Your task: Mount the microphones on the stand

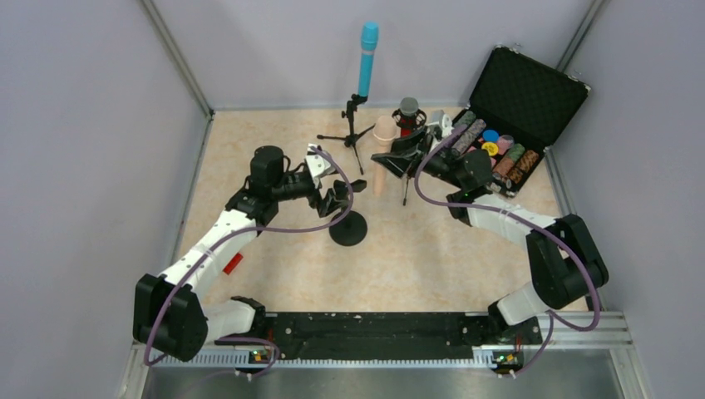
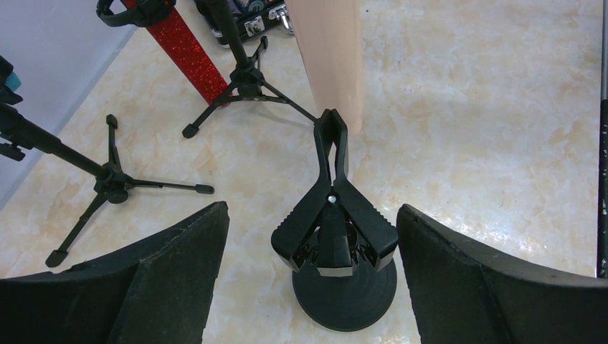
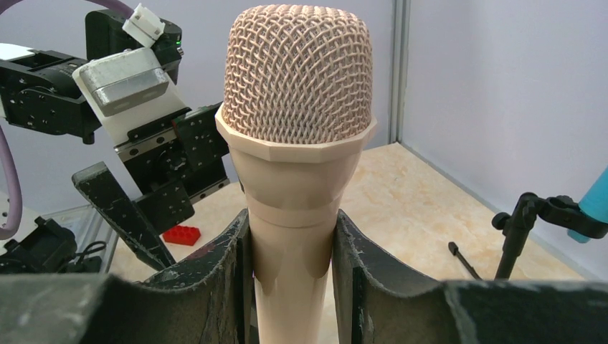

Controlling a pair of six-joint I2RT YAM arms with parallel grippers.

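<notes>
The microphone's peach body still hangs clear of the clip's tip [image 1: 360, 184], so next I will move my right gripper left in the top view, onto the tip, and let go there.
My right gripper [image 3: 292, 229] is shut on the pale peach microphone [image 3: 297, 107] and holds it upright by the body under its mesh head; in the top view the gripper [image 1: 399, 160] holds this microphone [image 1: 383, 130] mid-table. My left gripper [image 2: 312, 211] is open, and its fingers [image 2: 179, 272] stand on either side of the black spring clip [image 2: 331, 208] of a round-base stand [image 2: 344, 294] without touching it. The peach body [image 2: 330, 57] hangs just behind the clip's tip. The teal-blue microphone [image 1: 367, 58] sits on a tripod stand [image 1: 355, 125]. The glittery red microphone [image 2: 183, 46] is clipped on another tripod stand [image 2: 247, 79].
An open black case [image 1: 524, 91] with coloured chips lies at the back right. A red brick [image 1: 233, 263] lies by the left arm and also shows in the right wrist view [image 3: 181, 234]. Tripod legs [image 2: 107, 183] spread over the floor at the left. Grey walls enclose the table.
</notes>
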